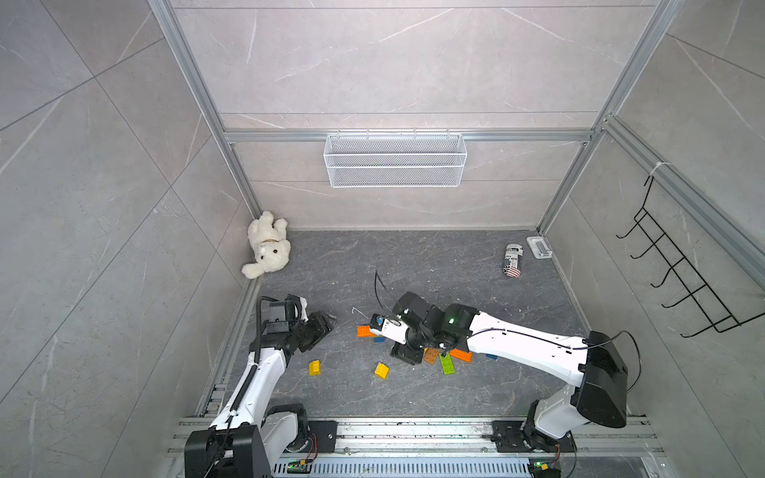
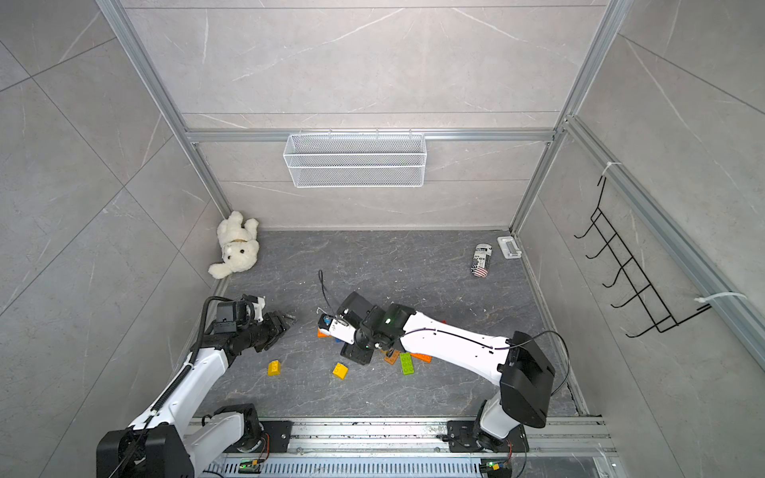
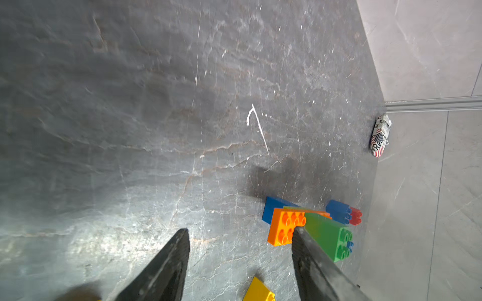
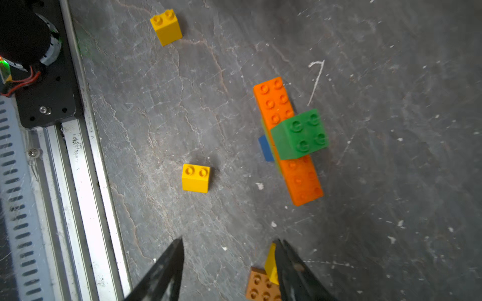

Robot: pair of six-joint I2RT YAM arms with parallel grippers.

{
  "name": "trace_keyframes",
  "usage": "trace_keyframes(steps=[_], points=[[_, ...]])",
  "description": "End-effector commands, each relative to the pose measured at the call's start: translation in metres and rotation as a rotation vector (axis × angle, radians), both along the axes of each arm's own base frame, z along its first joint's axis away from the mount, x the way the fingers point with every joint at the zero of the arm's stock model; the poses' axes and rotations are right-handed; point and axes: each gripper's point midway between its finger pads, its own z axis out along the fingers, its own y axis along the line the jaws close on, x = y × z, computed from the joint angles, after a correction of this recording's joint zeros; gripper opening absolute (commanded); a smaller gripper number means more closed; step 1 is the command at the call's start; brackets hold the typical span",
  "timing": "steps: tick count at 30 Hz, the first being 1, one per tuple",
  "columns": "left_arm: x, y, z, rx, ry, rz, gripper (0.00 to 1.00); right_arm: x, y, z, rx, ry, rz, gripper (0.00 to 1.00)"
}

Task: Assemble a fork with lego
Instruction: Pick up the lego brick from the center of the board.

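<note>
Next, my right gripper moves back and down onto the small yellow brick (image 4: 196,178) in front of the blue brick (image 4: 265,148). Bare floor leaves both sides of the yellow brick clear for this.
The lego lies scattered mid-floor. A build of a long orange brick (image 4: 273,101) with a green block (image 4: 300,134) on top and a blue brick (image 4: 265,148) beside it shows in both wrist views. Two yellow bricks (image 1: 314,367) (image 1: 381,370) lie loose in front. A brown brick (image 1: 431,355), a lime brick (image 1: 447,363) and another orange brick (image 1: 460,355) lie under the right arm. My right gripper (image 4: 229,242) is open above bare floor, with the brown brick (image 4: 260,286) and a yellow piece (image 4: 271,263) beside one finger. My left gripper (image 3: 240,232) is open and empty, left of the build's orange end (image 3: 285,226).
A white plush bear (image 1: 268,246) lies in the back left corner. A can (image 1: 513,260) and a small white fitting (image 1: 539,247) are at the back right. A wire basket (image 1: 395,160) hangs on the back wall, a black hook rack (image 1: 679,281) on the right wall. A metal rail (image 1: 414,430) borders the front.
</note>
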Motion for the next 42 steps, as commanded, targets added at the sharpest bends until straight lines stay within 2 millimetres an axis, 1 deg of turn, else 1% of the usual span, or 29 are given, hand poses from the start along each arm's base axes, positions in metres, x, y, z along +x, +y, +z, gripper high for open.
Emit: trace_keyframes(steps=[1,3,5,9,12,18,23,26,29,31,35,42], points=[[0.006,-0.004,0.012,-0.018,-0.050,0.020,0.65,-0.002,0.013,-0.012,0.037,-0.031,-0.098,0.60],[0.005,-0.007,0.013,-0.030,-0.057,0.018,0.65,-0.011,0.020,-0.024,0.035,-0.033,-0.091,0.60],[0.005,-0.008,0.012,-0.039,-0.061,0.016,0.65,-0.013,0.026,-0.035,0.023,-0.040,-0.097,0.60],[0.005,-0.009,0.009,-0.038,-0.051,0.010,0.65,-0.015,0.040,-0.051,0.029,-0.028,-0.100,0.60],[0.007,-0.010,0.009,-0.045,-0.054,0.006,0.65,-0.012,0.040,-0.064,0.001,-0.028,-0.117,0.59],[0.011,-0.011,0.010,-0.048,-0.060,0.003,0.65,-0.015,0.041,-0.084,-0.035,0.003,-0.112,0.59],[0.011,-0.011,0.012,-0.052,-0.066,0.003,0.65,-0.017,0.044,-0.097,-0.055,0.033,-0.107,0.55],[0.010,-0.011,0.011,-0.055,-0.062,0.003,0.65,-0.017,0.043,-0.101,-0.067,0.028,-0.108,0.52],[0.011,-0.011,0.011,-0.054,-0.063,0.003,0.65,-0.015,0.044,-0.102,-0.062,0.025,-0.107,0.49],[0.010,-0.011,0.009,-0.054,-0.058,0.002,0.65,-0.015,0.046,-0.101,-0.060,0.024,-0.105,0.49],[0.009,-0.012,0.008,-0.054,-0.055,0.000,0.65,-0.013,0.048,-0.099,-0.049,0.021,-0.106,0.53],[0.010,-0.011,0.007,-0.052,-0.056,0.001,0.65,-0.013,0.050,-0.098,-0.053,0.037,-0.090,0.50]])
